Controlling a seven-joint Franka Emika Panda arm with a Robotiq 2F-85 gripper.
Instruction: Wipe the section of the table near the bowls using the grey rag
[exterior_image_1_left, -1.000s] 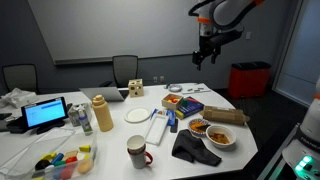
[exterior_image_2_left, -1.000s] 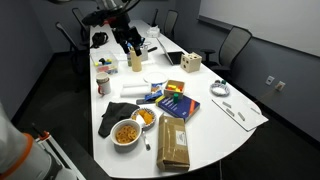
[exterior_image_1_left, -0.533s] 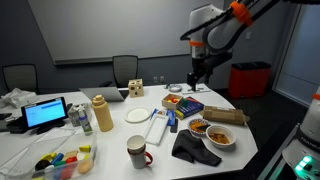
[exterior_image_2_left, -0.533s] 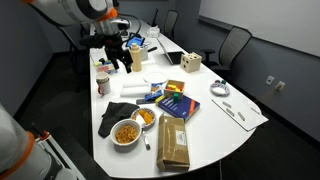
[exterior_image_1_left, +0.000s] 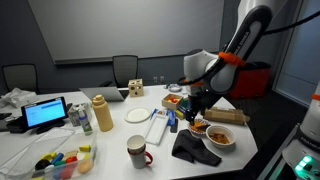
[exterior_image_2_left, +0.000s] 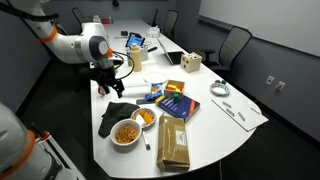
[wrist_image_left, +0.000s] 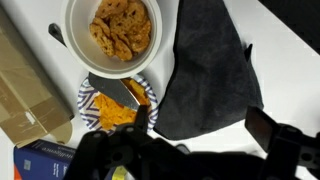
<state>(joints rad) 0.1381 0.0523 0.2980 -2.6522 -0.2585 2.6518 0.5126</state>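
I will next lower my gripper onto the rag's end by the blue-striped bowl (exterior_image_1_left: 184, 140) (wrist_image_left: 183, 117), which is below my open fingers, and close on the cloth.
The dark grey rag (exterior_image_1_left: 192, 150) lies crumpled on the white table by the front edge; it also shows in an exterior view (exterior_image_2_left: 119, 112) and in the wrist view (wrist_image_left: 210, 70). Beside it stand a white bowl of snacks (exterior_image_1_left: 222, 135) (exterior_image_2_left: 126, 132) (wrist_image_left: 75, 40) and a blue-striped bowl of orange food (exterior_image_1_left: 200, 126) (exterior_image_2_left: 146, 117) (wrist_image_left: 90, 100). My gripper (exterior_image_1_left: 195, 104) (exterior_image_2_left: 111, 86) (wrist_image_left: 200, 132) hangs above the rag, apart from it. Its jaws are open and empty.
A brown paper package (exterior_image_1_left: 230, 116) (exterior_image_2_left: 173, 143) (wrist_image_left: 25, 90) lies next to the bowls. A colourful box (exterior_image_1_left: 185, 103) (exterior_image_2_left: 173, 87), a mug (exterior_image_1_left: 137, 152), a yellow bottle (exterior_image_1_left: 102, 114), a plate (exterior_image_1_left: 137, 116) and a laptop (exterior_image_1_left: 46, 113) crowd the table. Chairs stand round it.
The arm has come down from high above the table to just over the rag and bowls. The rag and bowls have not moved.
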